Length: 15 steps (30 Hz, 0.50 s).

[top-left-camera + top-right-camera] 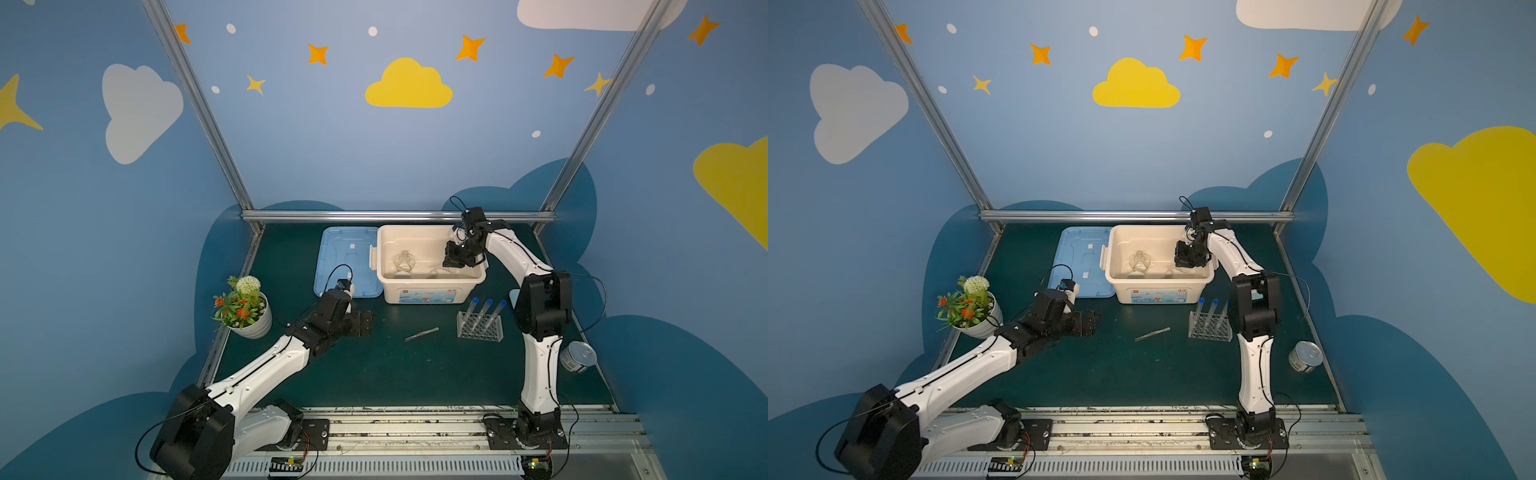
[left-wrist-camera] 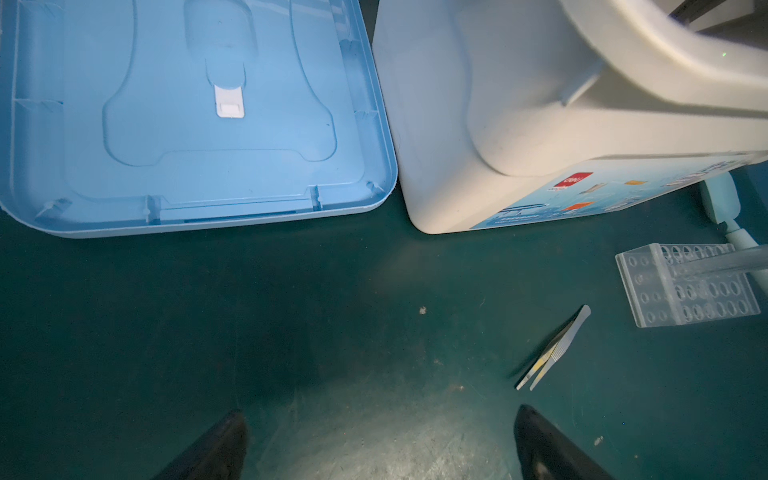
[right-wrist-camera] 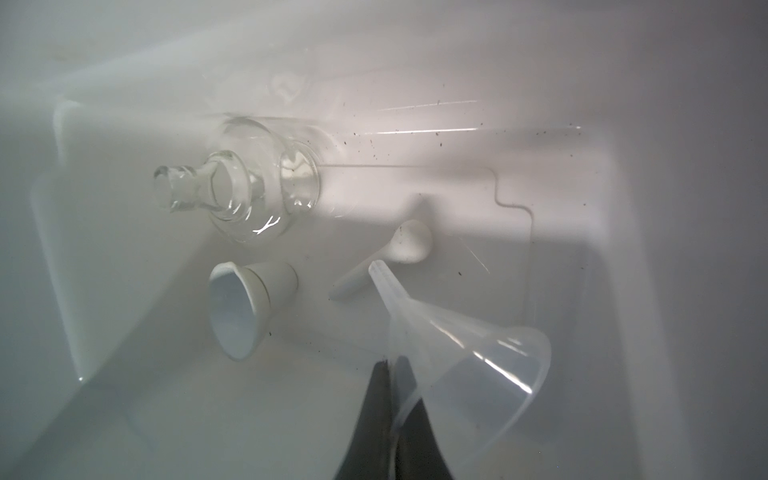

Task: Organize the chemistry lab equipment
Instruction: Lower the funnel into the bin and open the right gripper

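Note:
The bare bottom of the bin beside the white pestle is below. My right gripper should next move the clear funnel (image 3: 469, 353) down toward that open spot and let go of the funnel's rim.
My right gripper (image 3: 392, 365) reaches down inside the white bin (image 1: 432, 293) and is shut on the rim of the clear funnel (image 3: 469, 353). On the bin floor are a clear flask (image 3: 249, 191) standing upright, a small white cup (image 3: 245, 307) and a white pestle (image 3: 390, 257). Three blue-capped test tubes (image 1: 482, 311) lean in the clear rack (image 1: 480, 328) in front of the bin. Metal tweezers (image 1: 422, 333) lie on the mat left of the rack. My left gripper (image 2: 380, 409) hovers open over bare mat, left of the tweezers (image 2: 557, 349), holding nothing.
The bin's blue lid (image 1: 332, 257) lies flat on the mat against the bin's left side. A potted flower plant (image 1: 243, 305) stands at the left edge. A tin can (image 1: 577, 356) stands at the right edge, to the right of my right arm. Metal frame posts border the mat.

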Available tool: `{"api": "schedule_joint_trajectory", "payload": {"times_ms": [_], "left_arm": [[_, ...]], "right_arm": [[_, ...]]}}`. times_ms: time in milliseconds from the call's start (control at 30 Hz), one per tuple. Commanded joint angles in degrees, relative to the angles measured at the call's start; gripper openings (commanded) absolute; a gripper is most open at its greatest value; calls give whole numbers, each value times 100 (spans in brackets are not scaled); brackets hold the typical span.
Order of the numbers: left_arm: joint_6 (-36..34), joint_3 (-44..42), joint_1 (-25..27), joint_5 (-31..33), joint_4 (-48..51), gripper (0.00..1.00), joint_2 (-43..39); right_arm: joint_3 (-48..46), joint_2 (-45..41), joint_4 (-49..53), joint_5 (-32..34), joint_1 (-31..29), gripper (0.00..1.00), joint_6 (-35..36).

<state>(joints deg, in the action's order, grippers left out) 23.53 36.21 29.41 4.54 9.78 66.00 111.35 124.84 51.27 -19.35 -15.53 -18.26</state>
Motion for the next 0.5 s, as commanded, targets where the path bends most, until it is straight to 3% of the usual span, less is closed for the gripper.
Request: {"api": "schedule_joint_trajectory", "payload": {"times_ms": [0, 467], "left_arm": [[-56, -68, 18, 34, -38, 100, 38], [-76, -79, 21, 59, -4, 100, 124]], "right_arm": [[81, 125, 193, 19, 50, 0, -77], [172, 468, 88, -14, 60, 0, -239]]}}
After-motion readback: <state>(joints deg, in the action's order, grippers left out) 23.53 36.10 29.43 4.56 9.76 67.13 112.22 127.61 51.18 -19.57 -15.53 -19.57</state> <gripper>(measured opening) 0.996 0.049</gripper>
